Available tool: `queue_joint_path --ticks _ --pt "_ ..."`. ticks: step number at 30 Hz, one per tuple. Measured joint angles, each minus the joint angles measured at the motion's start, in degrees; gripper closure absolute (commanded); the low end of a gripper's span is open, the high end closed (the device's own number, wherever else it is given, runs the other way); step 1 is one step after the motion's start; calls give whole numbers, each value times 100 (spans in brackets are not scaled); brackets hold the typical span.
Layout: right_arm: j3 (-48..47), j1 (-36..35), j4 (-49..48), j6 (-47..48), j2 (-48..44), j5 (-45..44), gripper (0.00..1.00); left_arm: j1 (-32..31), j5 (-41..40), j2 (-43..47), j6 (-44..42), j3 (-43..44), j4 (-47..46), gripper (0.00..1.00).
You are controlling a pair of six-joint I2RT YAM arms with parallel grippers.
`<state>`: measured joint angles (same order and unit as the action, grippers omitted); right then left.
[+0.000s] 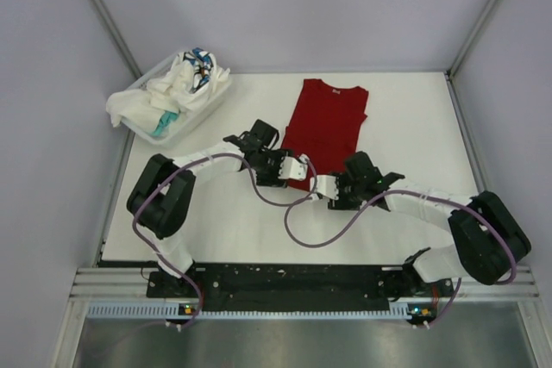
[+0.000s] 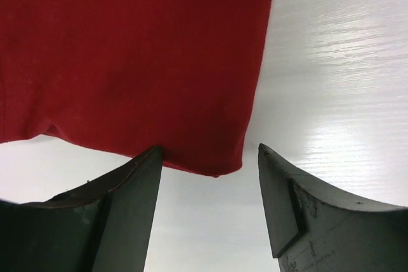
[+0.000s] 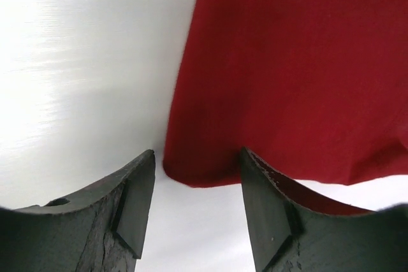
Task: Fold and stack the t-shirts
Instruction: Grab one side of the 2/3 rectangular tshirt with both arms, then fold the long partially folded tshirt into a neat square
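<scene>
My left gripper needs to go down next onto the hem corner (image 2: 220,159) between its fingers and close, because one open finger is over red cloth and the other is over bare table.
A red t-shirt (image 1: 323,122), folded into a long narrow strip, lies flat on the white table with its collar at the far end. My left gripper (image 1: 299,168) and right gripper (image 1: 320,187) are both at its near hem. In the left wrist view the open left gripper (image 2: 210,154) straddles a hem corner of the shirt (image 2: 127,62), one finger over the cloth and one over bare table. In the right wrist view the open right gripper (image 3: 197,154) straddles the other hem corner of the shirt (image 3: 299,74). Neither holds cloth.
A white basket (image 1: 212,102) at the far left of the table holds a heap of white and patterned t-shirts (image 1: 177,84), one hanging over its left rim. The white table (image 1: 414,127) is bordered by grey walls and a metal rail at the near edge.
</scene>
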<state>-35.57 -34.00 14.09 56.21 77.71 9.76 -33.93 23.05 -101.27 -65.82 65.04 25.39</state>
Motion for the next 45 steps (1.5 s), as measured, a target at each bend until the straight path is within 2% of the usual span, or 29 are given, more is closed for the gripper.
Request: queue_joint_path --ticks 2,4,7,8,9,16,20,25,29,33,36,39,42,45 --pt "-92 -2 -50 20 151 -116 48 2 -61 -74 2 0 -96 39" --pt "-177 -2 -140 26 291 -240 55 0 -129 -153 7 11 -127 51" --pt "-240 -4 -238 70 455 -358 84 -9 -205 -319 42 85 -133 80" --pt "-251 -2 -254 87 501 -417 92 -11 -223 -378 46 129 -101 94" --pt "-260 -2 -251 76 542 -457 99 -9 -247 -433 59 177 -76 100" --pt "-398 -22 -2 9 595 -664 100 -33 -350 -518 164 424 280 100" --pt "-396 -345 748 -133 116 -763 100 -127 -291 -343 210 391 669 100" --pt "-424 -1209 1908 -516 -1178 -680 100 -302 -48 623 133 83 1711 100" --pt "-651 -1956 2979 -914 -2142 -291 100 -293 315 1523 118 -85 2680 100" --pt "-850 -2216 3539 -1338 -2815 181 100 -295 837 2358 76 -136 3683 100" --pt "-957 -2221 3753 -1558 -3084 317 100 -302 1082 2538 162 59 4135 100" --pt "-1233 -2105 3873 -1766 -3069 354 100 -280 1088 2321 529 579 4293 100" --pt "-1440 -1513 3869 -1926 -3067 557 100 -151 1045 1790 964 1259 4301 100" --pt "-1443 -544 3823 -2004 -2959 673 100 52 1060 1045 1401 2031 4280 100"
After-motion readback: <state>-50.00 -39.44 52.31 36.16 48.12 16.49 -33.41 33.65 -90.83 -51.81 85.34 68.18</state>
